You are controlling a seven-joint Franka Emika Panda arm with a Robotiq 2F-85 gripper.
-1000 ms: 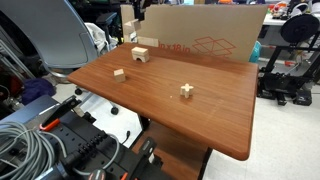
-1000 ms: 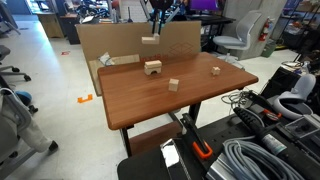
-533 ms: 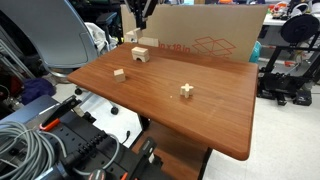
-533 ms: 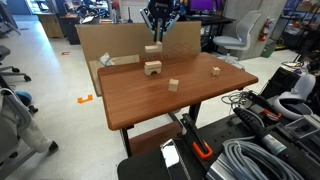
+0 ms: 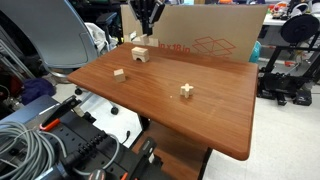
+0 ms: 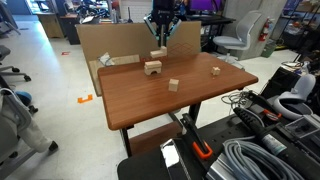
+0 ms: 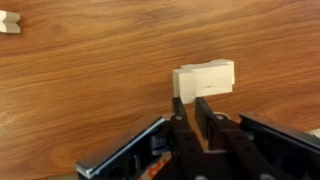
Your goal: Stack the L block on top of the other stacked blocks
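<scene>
I should shift my gripper over the pile before lowering the L block onto its top, as the block hangs slightly off the pile's middle.
My gripper is shut on the L block, a pale stepped wood block that sticks out past the fingertips. In an exterior view the gripper holds the L block just above the other stacked blocks, a small pale pile with a dark arch gap, at the far side of the table. The gripper also shows above the stack in the opposite exterior view. The stack itself is hidden under the held block in the wrist view.
A small cube-like block and a tiny cross-like block lie loose on the brown table. An open cardboard box stands behind the table's far edge. Cables and chairs surround the table.
The gripper has come down with the L block in it, from well above the stack to just over its top.
</scene>
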